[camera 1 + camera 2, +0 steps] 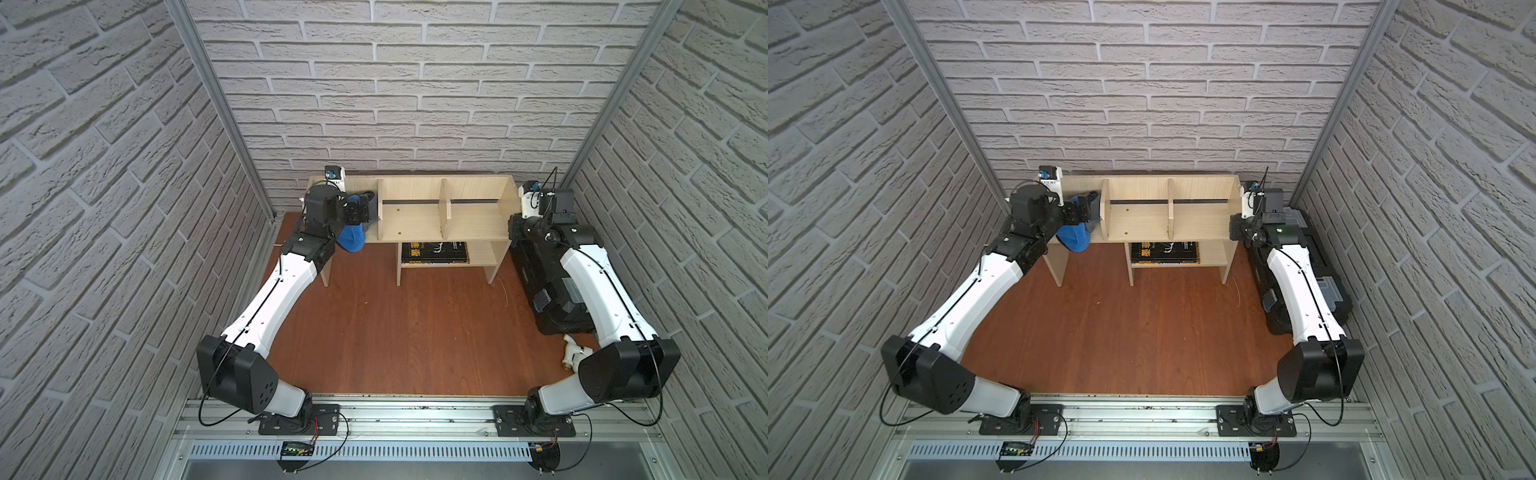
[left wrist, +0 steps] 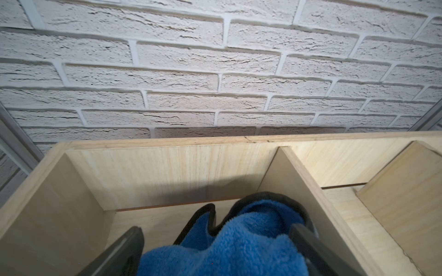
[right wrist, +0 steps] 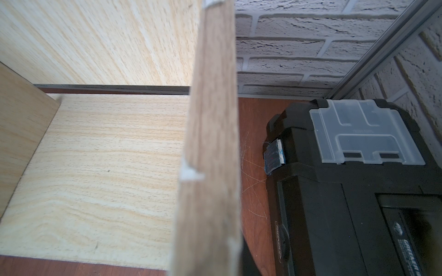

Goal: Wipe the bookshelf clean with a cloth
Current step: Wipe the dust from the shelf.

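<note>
My left gripper lowers straight onto the raised blue folds next and closes there, since the bunched cloth lies below it, between its spread fingers.
The pale plywood bookshelf (image 1: 415, 216) (image 1: 1138, 216) stands against the back brick wall. The cloth (image 1: 351, 241) (image 1: 1073, 239), blue with a dark edge, lies bunched in its left-hand compartment and hangs over the front edge. My left gripper (image 1: 361, 210) (image 2: 215, 229) is open there, its fingers (image 2: 129, 248) spread wide on either side of the cloth (image 2: 239, 243). My right gripper (image 1: 513, 228) (image 1: 1235, 228) sits at the top edge of the right side panel (image 3: 210, 143). It is shut on that panel, with its fingers mostly hidden behind it.
A black toolbox (image 1: 552, 299) (image 3: 334, 191) lies on the floor just right of the shelf, under my right arm. A dark book (image 1: 434, 252) lies on the small lower shelf. A white plastic fitting (image 1: 573, 353) sits near the right arm's base. Brick walls close in three sides.
</note>
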Available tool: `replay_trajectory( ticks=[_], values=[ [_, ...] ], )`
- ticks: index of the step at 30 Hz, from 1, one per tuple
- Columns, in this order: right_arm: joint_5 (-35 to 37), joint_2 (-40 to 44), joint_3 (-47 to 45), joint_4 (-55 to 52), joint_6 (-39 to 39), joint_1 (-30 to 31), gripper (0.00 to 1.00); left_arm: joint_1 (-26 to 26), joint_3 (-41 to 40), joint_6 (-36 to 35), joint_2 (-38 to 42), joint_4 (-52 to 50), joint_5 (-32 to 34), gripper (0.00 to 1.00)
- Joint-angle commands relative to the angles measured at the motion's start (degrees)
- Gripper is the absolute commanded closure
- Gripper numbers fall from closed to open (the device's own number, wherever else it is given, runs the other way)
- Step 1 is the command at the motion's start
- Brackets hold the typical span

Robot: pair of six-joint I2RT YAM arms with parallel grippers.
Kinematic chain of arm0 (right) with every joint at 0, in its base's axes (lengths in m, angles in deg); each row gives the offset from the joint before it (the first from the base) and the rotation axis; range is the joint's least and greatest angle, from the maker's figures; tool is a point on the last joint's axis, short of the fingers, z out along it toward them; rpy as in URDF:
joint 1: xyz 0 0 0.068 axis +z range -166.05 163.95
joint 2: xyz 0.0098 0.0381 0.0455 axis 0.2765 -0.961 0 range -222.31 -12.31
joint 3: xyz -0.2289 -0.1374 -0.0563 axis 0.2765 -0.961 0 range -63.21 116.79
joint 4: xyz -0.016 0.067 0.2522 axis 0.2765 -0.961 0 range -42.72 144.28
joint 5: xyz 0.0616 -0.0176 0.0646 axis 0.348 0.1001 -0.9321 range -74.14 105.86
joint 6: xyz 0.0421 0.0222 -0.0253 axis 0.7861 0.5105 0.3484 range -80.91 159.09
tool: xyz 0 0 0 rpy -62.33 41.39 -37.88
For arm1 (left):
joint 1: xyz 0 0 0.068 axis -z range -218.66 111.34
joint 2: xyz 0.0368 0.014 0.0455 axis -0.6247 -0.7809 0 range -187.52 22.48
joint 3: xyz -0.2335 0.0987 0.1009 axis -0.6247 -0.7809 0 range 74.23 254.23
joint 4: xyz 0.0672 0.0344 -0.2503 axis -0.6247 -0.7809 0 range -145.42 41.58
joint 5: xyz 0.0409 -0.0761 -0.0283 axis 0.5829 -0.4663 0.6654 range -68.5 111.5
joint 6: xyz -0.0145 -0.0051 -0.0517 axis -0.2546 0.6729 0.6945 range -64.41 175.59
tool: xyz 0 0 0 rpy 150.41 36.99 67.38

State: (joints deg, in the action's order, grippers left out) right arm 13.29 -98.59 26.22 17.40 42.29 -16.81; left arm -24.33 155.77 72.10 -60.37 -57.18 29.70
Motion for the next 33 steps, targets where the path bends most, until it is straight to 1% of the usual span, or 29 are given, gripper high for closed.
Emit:
replay_trajectory(
  ticks=[1,2,3,6,7,8,10,12,14,15,17,19,21,23,26,29,30,33],
  values=[
    [-19.5,0.5,1.6,0.3,7.2,2.2,0.97,2.5,-2.9,-2.8,2.0,-3.9,5.0,0.07],
    [-19.4,0.5,1.6,0.3,7.2,2.2,0.98,3.1,-4.0,-2.8,2.4,-4.6,5.9,0.1],
    [-19.3,0.4,1.6,0.4,7.1,2.2,0.97,3.6,-4.9,-2.5,2.8,-5.4,6.5,0.18],
    [-19.3,0.3,1.5,0.7,7.1,2.2,0.97,4.2,-6.7,-0.3,3.5,-8.3,8.4,0.45],
    [-19.2,0.2,1.5,0.7,7.1,2.2,0.97,4.4,-7.0,0.4,3.4,-9.0,9.1,0.52],
    [-19.2,0.1,1.6,0.7,7.1,2.2,0.98,4.4,-7.2,1.0,3.3,-9.8,9.8,0.58],
    [-18.9,0.0,1.5,0.6,7.0,2.2,0.97,4.4,-7.1,1.0,2.5,-10.7,10.4,0.65],
    [-19.4,0.0,1.4,0.7,7.0,2.2,0.97,4.2,-5.0,0.8,0.6,-11.5,11.7,0.77],
    [-19.6,-0.1,1.3,0.7,7.0,2.2,0.97,3.7,-1.0,0.3,-2.1,-13.0,12.3,0.88],
    [-19.7,-0.2,1.1,0.8,7.0,2.2,0.97,3.4,1.5,-0.1,-3.6,-13.6,14.3,0.92],
    [-20.0,-0.3,1.0,0.8,7.1,2.2,0.97,2.9,6.2,-0.3,-6.4,-15.0,15.8,0.99],
    [-20.8,-0.4,1.0,0.9,7.1,2.2,0.97,2.5,10.1,-0.3,-9.1,-15.8,15.9,1.0],
    [-21.2,-0.3,0.9,0.9,7.2,2.2,0.97,2.5,13.8,0.7,-11.8,-16.6,14.3,1.0],
    [-21.2,-0.4,1.1,0.9,7.1,2.2,0.97,2.7,15.0,2.2,-13.5,-15.8,11.5,1.0],
    [-21.4,-0.6,1.8,0.5,7.1,2.2,0.97,3.8,14.8,3.1,-15.2,-14.0,10.3,1.0],
    [-21.7,-0.6,1.8,0.3,7.1,2.2,0.97,3.9,14.6,2.9,-15.6,-15.1,12.3,1.0],
    [-21.9,-0.6,1.7,0.4,7.1,2.2,0.97,3.8,14.1,2.9,-15.0,-15.2,15.4,1.0],
    [-22.4,-0.7,1.4,0.9,7.7,2.2,0.97,2.7,11.1,2.8,-12.2,-13.9,19.4,1.0]
  ],
)
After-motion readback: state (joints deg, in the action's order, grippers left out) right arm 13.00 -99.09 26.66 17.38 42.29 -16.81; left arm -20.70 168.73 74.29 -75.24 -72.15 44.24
